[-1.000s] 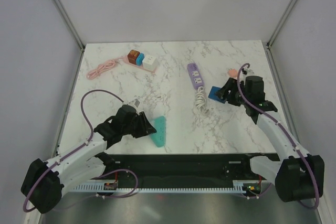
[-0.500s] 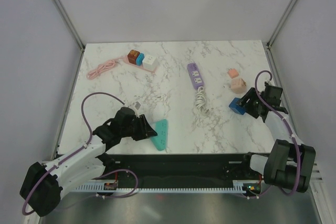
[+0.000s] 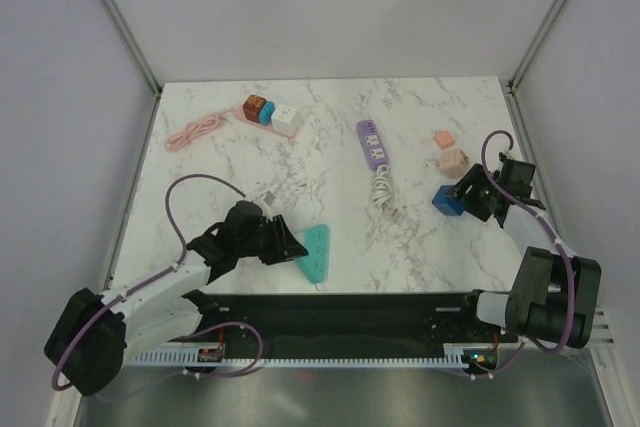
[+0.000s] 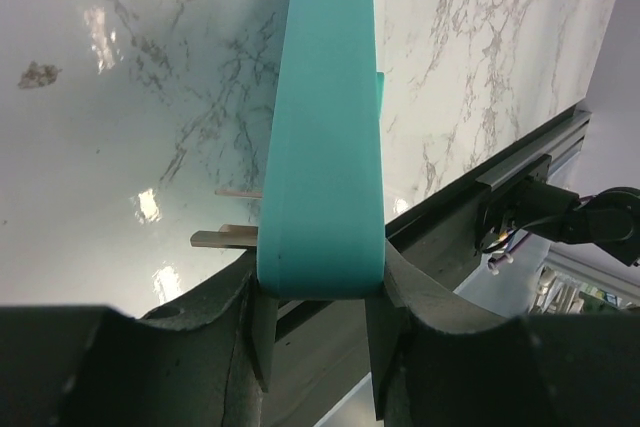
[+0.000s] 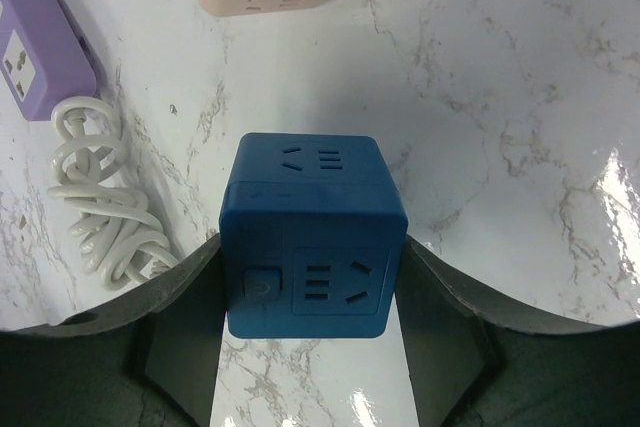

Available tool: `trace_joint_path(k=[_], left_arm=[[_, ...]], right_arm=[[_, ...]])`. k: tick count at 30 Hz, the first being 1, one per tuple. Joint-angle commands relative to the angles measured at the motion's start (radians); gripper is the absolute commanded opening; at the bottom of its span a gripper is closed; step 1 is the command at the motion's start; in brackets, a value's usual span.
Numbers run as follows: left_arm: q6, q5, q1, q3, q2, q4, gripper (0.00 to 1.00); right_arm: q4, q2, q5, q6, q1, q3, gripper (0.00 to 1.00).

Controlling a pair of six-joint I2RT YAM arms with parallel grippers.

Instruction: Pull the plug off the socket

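Observation:
I need to carry the plug outward with my left gripper and let it go on the clear tabletop (image 3: 341, 181) beside the white cord. The plug's prongs are already bare.
A teal flat plug (image 3: 313, 250) is gripped at one end by my left gripper (image 3: 285, 245), near the table's front edge. In the left wrist view the plug (image 4: 325, 127) stands between both fingers, and its two metal prongs (image 4: 225, 237) stick out bare to the left, inserted in nothing. My left gripper (image 4: 318, 307) is shut on it. A blue cube socket (image 3: 447, 200) sits at the right side, held by my right gripper (image 3: 462, 199). In the right wrist view the cube (image 5: 312, 232) shows empty outlets, and the gripper (image 5: 312, 252) presses on both its sides.
A purple power strip (image 3: 372, 143) with a coiled white cord (image 3: 383, 190) lies mid-table, also in the right wrist view (image 5: 35, 47). Two pink cubes (image 3: 453, 160) sit behind the blue cube. A pink cable (image 3: 193, 132) and a cluster of small cubes (image 3: 270, 112) lie at the back left.
My right gripper carried the blue cube right and nearer, away from the white cord. My left gripper shifted the teal plug a little to the right.

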State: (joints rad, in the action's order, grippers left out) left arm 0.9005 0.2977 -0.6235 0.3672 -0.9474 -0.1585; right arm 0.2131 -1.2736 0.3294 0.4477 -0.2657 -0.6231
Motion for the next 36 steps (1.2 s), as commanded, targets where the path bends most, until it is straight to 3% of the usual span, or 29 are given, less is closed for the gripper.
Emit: trace_joint_path(k=[1,7,14,16,24,27,30,35,36], left_arm=[[0.006,0.026,0.004,0.048,-0.091,0.092,0.02],[-0.038,0.103,0.076,0.202,-0.350,0.189,0.02],[-0.084,0.155,0.160,0.407,-0.611,0.191,0.02],[-0.080,0.193,0.185,0.475,-0.689,0.188,0.02],[-0.048,0.264,0.199,0.679,-0.890,0.165,0.03],[-0.035,0.261,0.200,0.734,-0.936,0.140,0.13],[-0.034,0.248,0.200,0.804,-0.982,0.110,0.37],[-0.069,0.224,0.199,0.912,-1.036,0.021,0.56],[-0.084,0.218,0.199,0.940,-1.036,0.001,0.65]], right_arm=[[-0.052,-0.032,0.020,-0.010,-0.001,-0.036,0.36],[-0.060,-0.047,0.019,-0.021,-0.001,-0.040,0.50],[-0.005,0.006,-0.029,-0.063,0.000,-0.056,0.94],[0.023,0.017,-0.049,-0.070,0.000,-0.069,0.98],[0.088,0.052,-0.141,-0.073,0.016,-0.113,0.98],[0.132,0.082,-0.173,-0.084,0.034,-0.141,0.98],[0.175,0.143,-0.213,-0.081,0.081,-0.155,0.98],[0.207,0.223,-0.265,-0.047,0.173,-0.173,0.98],[0.212,0.236,-0.277,-0.035,0.222,-0.178,0.98]])
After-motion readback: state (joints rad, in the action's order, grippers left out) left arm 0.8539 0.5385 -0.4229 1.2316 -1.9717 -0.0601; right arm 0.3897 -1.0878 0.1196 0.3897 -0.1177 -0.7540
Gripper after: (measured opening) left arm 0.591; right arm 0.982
